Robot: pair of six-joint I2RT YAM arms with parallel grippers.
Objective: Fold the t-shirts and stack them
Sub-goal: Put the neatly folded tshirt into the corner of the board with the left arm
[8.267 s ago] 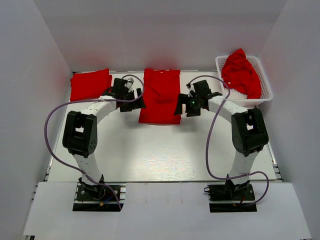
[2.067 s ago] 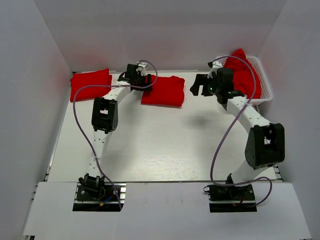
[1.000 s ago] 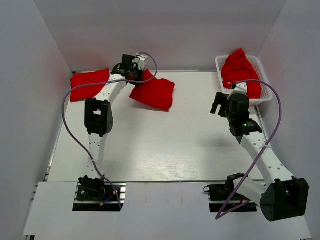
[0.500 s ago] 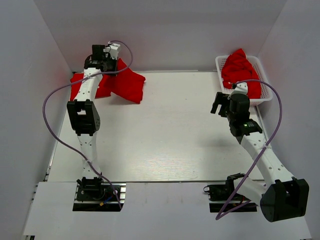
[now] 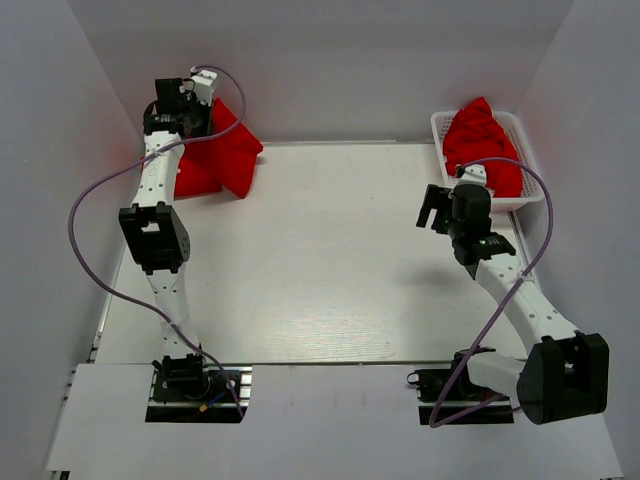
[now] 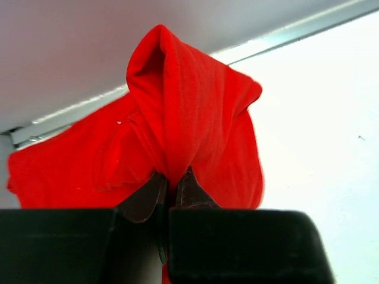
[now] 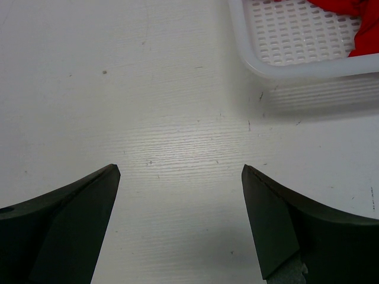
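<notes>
My left gripper needs to move toward the nearby side wall, over the flat t-shirt [image 5: 192, 172] [image 6: 78, 167], because the held red t-shirt hangs off it toward the open table.
My left gripper [image 5: 192, 122] is raised at the far left back corner, shut on a pinched fold of a folded red t-shirt [image 5: 228, 152]. That shirt hangs from the jaws [image 6: 173, 177], draped down and to the right [image 6: 189, 100]. Below and left of it, another folded red t-shirt [image 5: 188, 178] lies flat on the table [image 6: 53, 174]. A heap of crumpled red t-shirts [image 5: 480, 140] fills the white basket [image 5: 532, 190] at the back right. My right gripper [image 5: 433, 209] hovers over bare table just left of the basket, open with nothing between its fingers [image 7: 180, 171].
The white lattice basket's near corner [image 7: 278, 66] shows in the right wrist view, with a bit of red cloth [image 7: 358, 15] inside. White walls close in the back and both sides of the white table [image 5: 330, 260]. The left arm's purple cable [image 5: 85, 210] loops out to the left.
The left arm has swung the held folded t-shirt from the table's back middle to above the folded shirt in the back left corner. The right arm has risen and swung right, from near the table's back middle to beside the basket.
</notes>
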